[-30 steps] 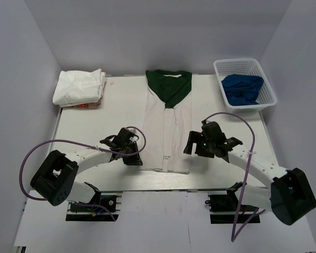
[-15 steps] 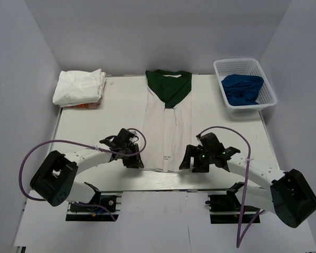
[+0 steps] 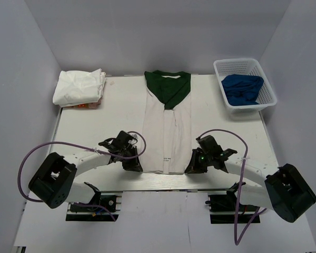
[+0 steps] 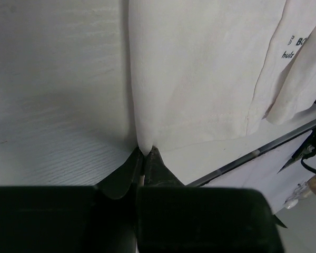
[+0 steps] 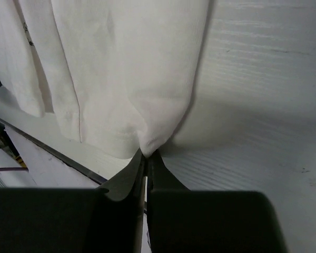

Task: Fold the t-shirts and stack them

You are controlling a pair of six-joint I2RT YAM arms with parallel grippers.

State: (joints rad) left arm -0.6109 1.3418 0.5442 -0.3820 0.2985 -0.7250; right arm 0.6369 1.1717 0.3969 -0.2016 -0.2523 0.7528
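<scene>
The t-shirt lies outstretched, so next I should move its hem's corner in my left gripper outward and release it on the white cloth beside the green collar part.
A white t-shirt with a dark green collar part (image 3: 167, 126) lies as a long narrow strip down the middle of the table, its hem near the front edge. My left gripper (image 3: 137, 167) is shut on the hem's left corner (image 4: 143, 142). My right gripper (image 3: 191, 167) is shut on the hem's right corner (image 5: 150, 145). In both wrist views the white cloth bunches between the dark fingertips. A folded white bundle of t-shirts (image 3: 79, 88) sits at the far left of the table.
A white basket (image 3: 268, 90) holding blue cloth (image 3: 242, 88) stands at the far right. The table's front edge (image 4: 263, 150) runs just beside both grippers. Purple cables loop over each arm.
My right gripper has moved toward the front edge to the hem's right corner, while the left stayed by the left corner. The right jaws went from wide open to shut on the cloth; the left jaws closed on it too.
</scene>
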